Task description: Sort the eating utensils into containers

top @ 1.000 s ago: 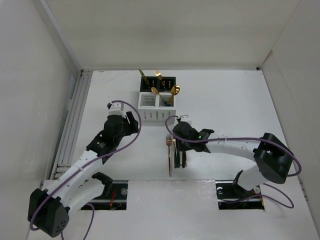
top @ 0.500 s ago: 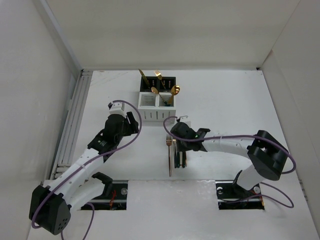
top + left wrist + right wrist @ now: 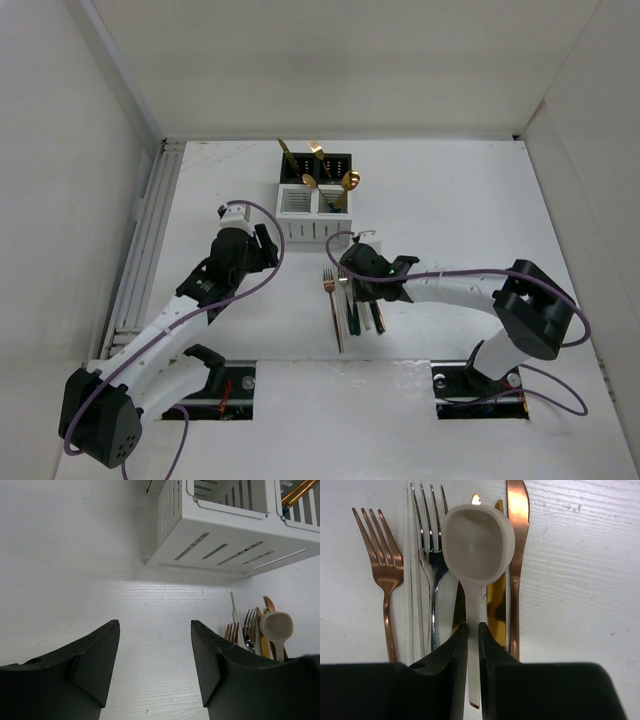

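I will next lift the cream spoon (image 3: 477, 542) in my right gripper away from my base, and then I will tilt it upright over the filled section of the white container.
Several eating utensils (image 3: 350, 312) lie in a pile on the table in front of the containers. In the right wrist view they are a copper fork (image 3: 382, 565), a silver fork (image 3: 431, 530), a copper knife (image 3: 516, 520) and a cream spoon (image 3: 477, 542) on top. My right gripper (image 3: 470, 627) is shut on the cream spoon's handle, low over the pile (image 3: 358, 290). My left gripper (image 3: 155, 625) hangs open over bare table, left of the pile, its jaws holding nothing. The white container (image 3: 312, 215) and the black container (image 3: 318, 165) behind it hold gold utensils (image 3: 350, 180).
The white container's slotted wall (image 3: 225, 535) stands just beyond and to the right of my left gripper. White walls enclose the table on the left, right and back. A ribbed rail (image 3: 145, 240) runs along the left edge.
My right gripper's jaws have closed on the cream spoon's handle. The pile has shifted slightly and the copper fork has slid a little left. The left arm has barely moved.
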`<state>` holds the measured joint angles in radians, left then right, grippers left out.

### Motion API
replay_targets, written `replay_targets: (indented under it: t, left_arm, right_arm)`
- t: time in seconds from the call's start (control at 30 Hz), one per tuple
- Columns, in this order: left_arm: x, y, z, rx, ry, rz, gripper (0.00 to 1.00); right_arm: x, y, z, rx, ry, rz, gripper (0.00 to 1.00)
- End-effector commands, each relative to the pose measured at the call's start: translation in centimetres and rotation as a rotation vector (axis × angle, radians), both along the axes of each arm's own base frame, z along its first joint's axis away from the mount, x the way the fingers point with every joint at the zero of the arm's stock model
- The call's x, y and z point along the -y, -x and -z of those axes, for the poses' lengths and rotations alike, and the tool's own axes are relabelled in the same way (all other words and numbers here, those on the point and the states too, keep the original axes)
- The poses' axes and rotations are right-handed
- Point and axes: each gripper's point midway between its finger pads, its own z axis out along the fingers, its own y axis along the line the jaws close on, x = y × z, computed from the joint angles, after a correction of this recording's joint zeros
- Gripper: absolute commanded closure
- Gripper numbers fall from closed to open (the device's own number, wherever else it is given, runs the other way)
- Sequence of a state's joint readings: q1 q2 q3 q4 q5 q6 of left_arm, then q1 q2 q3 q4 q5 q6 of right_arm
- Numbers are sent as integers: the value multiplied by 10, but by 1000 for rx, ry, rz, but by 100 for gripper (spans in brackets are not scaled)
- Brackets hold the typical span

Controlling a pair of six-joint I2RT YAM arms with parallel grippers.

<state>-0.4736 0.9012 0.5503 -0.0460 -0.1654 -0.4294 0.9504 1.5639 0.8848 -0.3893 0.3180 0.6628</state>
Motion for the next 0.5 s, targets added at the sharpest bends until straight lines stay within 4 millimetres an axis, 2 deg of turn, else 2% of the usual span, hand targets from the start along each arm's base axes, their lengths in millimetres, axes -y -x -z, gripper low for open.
replay_targets:
  t: [0.0, 0.1, 0.13, 0.23, 0.3, 0.33, 0.37, 0.4, 0.47]
  left_arm:
    - [2, -5, -16, 42, 34, -6, 44]
    - [2, -5, -16, 42, 34, -6, 44]
    - [2, -5, -16, 42, 34, -6, 44]
    - [2, -5, -16, 42, 34, -6, 44]
    - [-2, -7, -14, 44, 30, -23, 44]
    - [-2, -7, -14, 44, 30, -23, 44]
    - [-2, -7, -14, 44, 30, -23, 44]
    - [-5, -8, -14, 44, 30, -33, 44]
    - [-5, -9, -16, 54, 26, -29, 44]
  right_arm:
    - [-12, -11, -29, 66, -68, 18, 100]
    - [-12, -14, -47, 107, -101, 17, 100]
    - [-13, -18, -67, 149, -142, 26, 100]
    - [-14, -25, -102, 243, -209, 22, 100]
    - [-15, -28, -136, 331, -282, -7, 100]
    - [-14, -30, -144, 367, -296, -15, 100]
    - [-13, -31, -165, 429, -316, -48, 100]
    - [-15, -40, -187, 512, -356, -43, 100]
    - [-11, -50, -212, 624, -365, -36, 100]
